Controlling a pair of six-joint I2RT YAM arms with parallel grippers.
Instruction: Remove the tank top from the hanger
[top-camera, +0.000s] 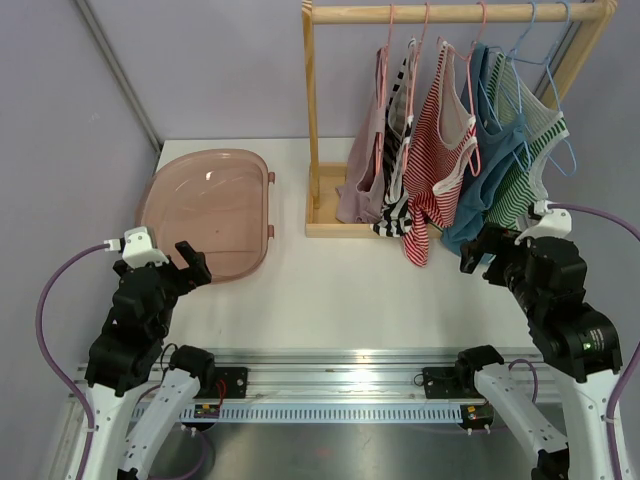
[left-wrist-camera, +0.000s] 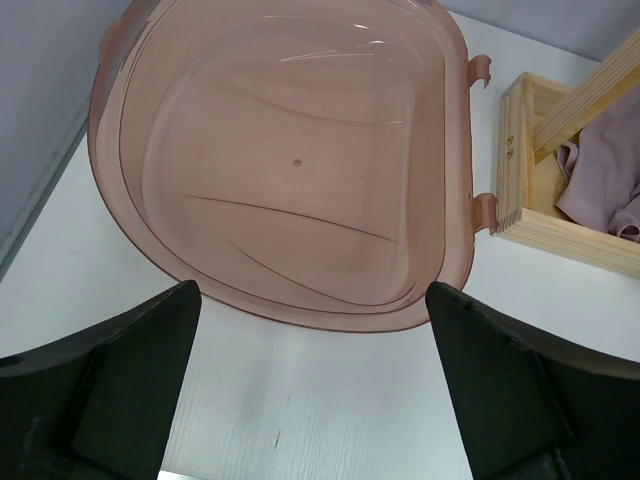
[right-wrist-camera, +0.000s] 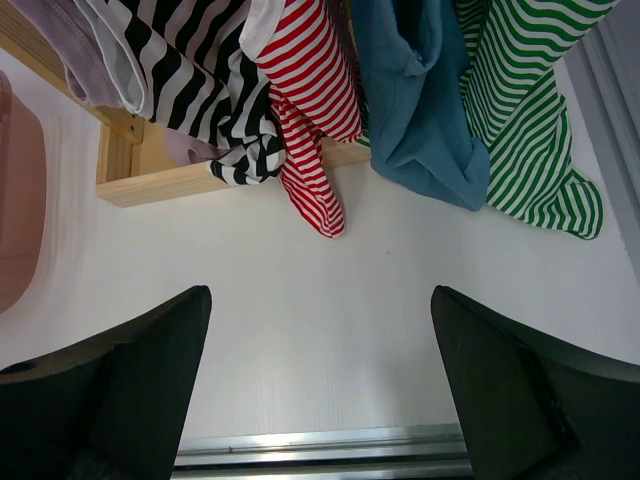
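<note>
My right gripper rises to the left in the top view next and closes on the mauve top's pink hanger's near arm (top-camera: 381, 95), as that top hangs nearest the basin.
Several tank tops hang on hangers from a wooden rack (top-camera: 460, 12): mauve (top-camera: 362, 175), black-and-white striped (top-camera: 398, 150), red-and-white striped (top-camera: 440, 140), blue (top-camera: 490, 160) and green-and-white striped (top-camera: 530, 160). My right gripper (top-camera: 478, 252) is open and empty, high over the table just in front of the blue top's hem. Its wrist view shows the red (right-wrist-camera: 310, 80), blue (right-wrist-camera: 420, 110) and green (right-wrist-camera: 530, 130) tops ahead of the open gripper (right-wrist-camera: 320, 292). My left gripper (top-camera: 193, 262) is open and empty at the near left.
A pink plastic basin (top-camera: 205, 210) lies empty at the left, just ahead of the left gripper (left-wrist-camera: 312, 290); it fills much of the upper part of the left wrist view. The rack's wooden base (top-camera: 330, 228) stands between basin and garments. A grey wall lies behind.
</note>
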